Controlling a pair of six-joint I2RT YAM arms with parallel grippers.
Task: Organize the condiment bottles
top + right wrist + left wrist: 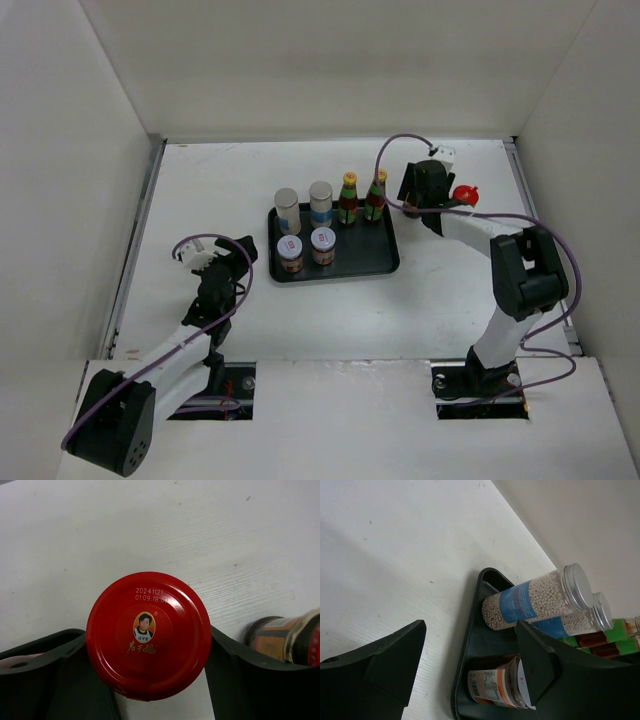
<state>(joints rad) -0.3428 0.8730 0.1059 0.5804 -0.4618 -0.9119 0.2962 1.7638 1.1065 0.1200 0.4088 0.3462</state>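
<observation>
The robot's right gripper will move up, back and over the tray (386, 264), then down to let go beside the white-lidded jars, because the bottom of the tray is empty there.
The black tray (386, 264) holds six of the condiment bottles: two silver-topped cylinders (287, 210) (530, 602), two yellow-capped green-labelled bottles (348, 198) and two white-lidded jars (290, 254) (497, 687). My right gripper (425, 190) (147, 647) is right of the tray, its fingers pressed to both sides of an upright red-capped jar (148, 635). A second brown red-capped jar (279, 639) (464, 194) is just beside it on the table. My left gripper (202, 255) (470, 630) hangs open left of the tray, facing the tray's left edge with nothing between its fingers.
White walls close the table in at the back and both sides. Bare white table lies in front of the tray and on its left. The purple cable (400, 145) loops above the right wrist.
</observation>
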